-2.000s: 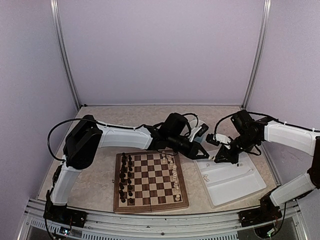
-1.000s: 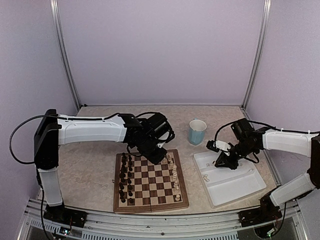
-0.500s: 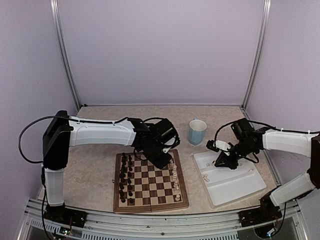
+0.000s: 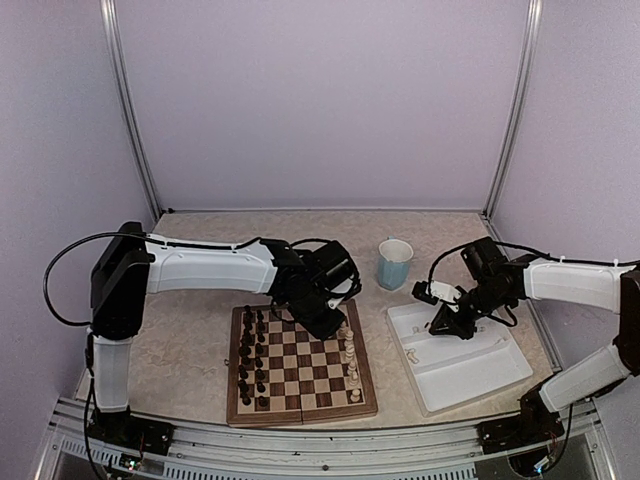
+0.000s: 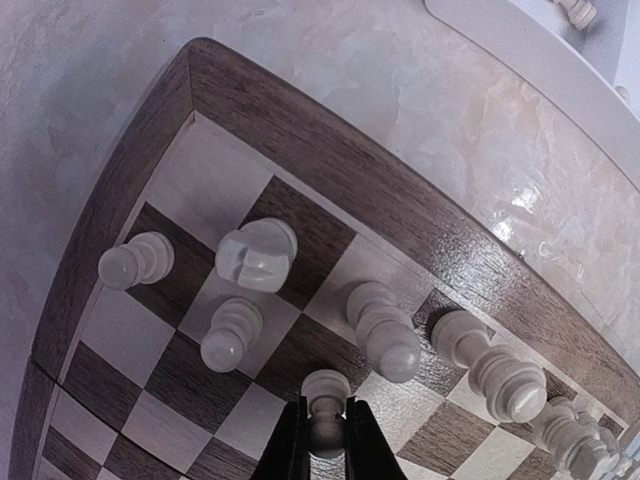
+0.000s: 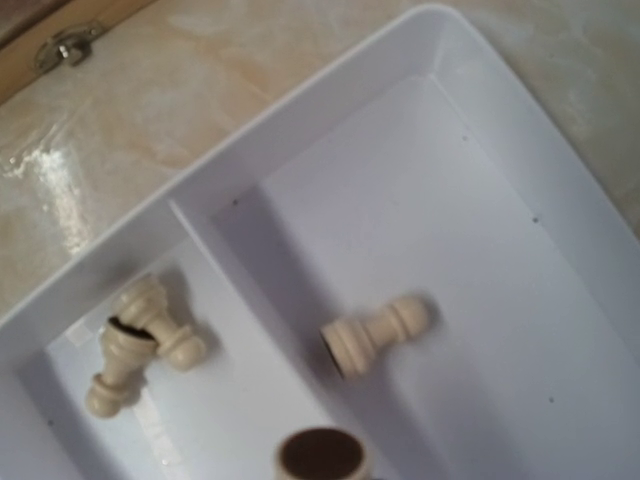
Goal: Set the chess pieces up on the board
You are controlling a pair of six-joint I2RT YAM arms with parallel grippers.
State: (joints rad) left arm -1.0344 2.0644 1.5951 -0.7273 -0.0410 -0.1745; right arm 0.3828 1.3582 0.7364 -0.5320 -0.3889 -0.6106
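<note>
I should next carry the chess piece in my right gripper up and to the left in the top view, over the light-blue mug, and then release it, because my left gripper reaches the board (image 4: 300, 405).
The board (image 4: 300, 405) lies at the table's middle, with dark pieces (image 4: 250, 355) along its left files and cream chess pieces (image 4: 349, 350) along its right. My left gripper (image 4: 330, 325) hovers over the far right corner, shut on a cream pawn (image 5: 326, 385) just above a square beside other standing pieces (image 5: 383, 330). My right gripper (image 4: 440, 330) is low over the white tray (image 6: 480, 200). Its fingers are out of the right wrist view, where a cream piece (image 6: 320, 455) shows its dark base at the bottom edge. Three loose cream pieces (image 6: 375, 335) lie in the tray.
A light-blue mug (image 4: 394, 263) stands behind the gap between board and tray. The tray (image 4: 480, 375) sits right of the board, angled. A silvery latch (image 6: 60, 45) on the board's edge shows near the tray's corner. Purple walls enclose the table.
My left arm swung from near the mug over to the board's far right corner, carrying the pawn. My right gripper dropped a little into the tray and has stayed there.
</note>
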